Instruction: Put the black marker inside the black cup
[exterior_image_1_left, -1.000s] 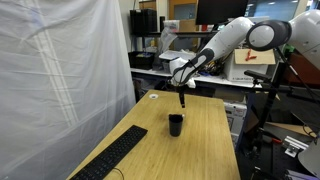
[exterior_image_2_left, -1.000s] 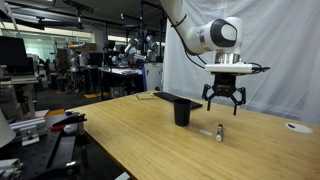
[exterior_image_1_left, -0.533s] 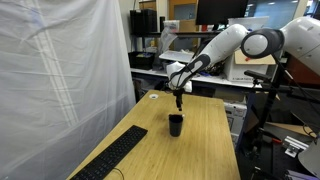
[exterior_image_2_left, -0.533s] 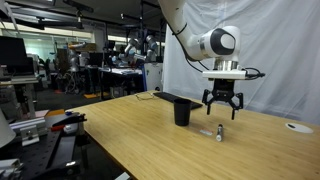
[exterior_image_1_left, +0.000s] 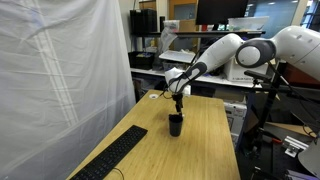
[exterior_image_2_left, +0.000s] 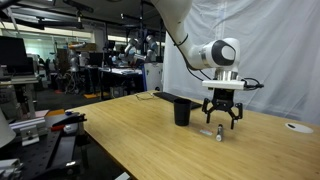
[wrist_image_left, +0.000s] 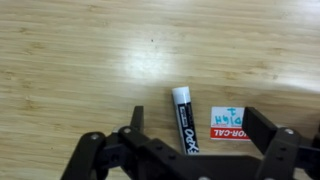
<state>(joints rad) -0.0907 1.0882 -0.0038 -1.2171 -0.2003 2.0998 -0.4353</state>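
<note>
My gripper should next move down onto the dark body of the black marker (exterior_image_2_left: 219, 133) (wrist_image_left: 184, 118) and close, because the marker is already between my open fingers.
The black marker (wrist_image_left: 184, 118) lies flat on the wooden table, a dark barrel with a white end and white lettering. In an exterior view it is a small stick (exterior_image_2_left: 219, 132) to the right of the black cup (exterior_image_2_left: 182, 112). The cup stands upright and also shows in an exterior view (exterior_image_1_left: 175, 124). My gripper (exterior_image_2_left: 222, 114) hangs open and empty just above the marker, fingers pointing down. In the wrist view the open fingers (wrist_image_left: 198, 128) straddle the marker and a sticker. In an exterior view the gripper (exterior_image_1_left: 179, 103) is above and behind the cup.
A small red and white sticker (wrist_image_left: 228, 122) lies on the table right next to the marker. A long black keyboard (exterior_image_1_left: 110, 158) lies near the table's end, also seen behind the cup (exterior_image_2_left: 178, 98). A white curtain (exterior_image_1_left: 60, 70) hangs along one side of the table.
The gripper has come down towards the marker and stayed open. The marker and the cup have not moved.
</note>
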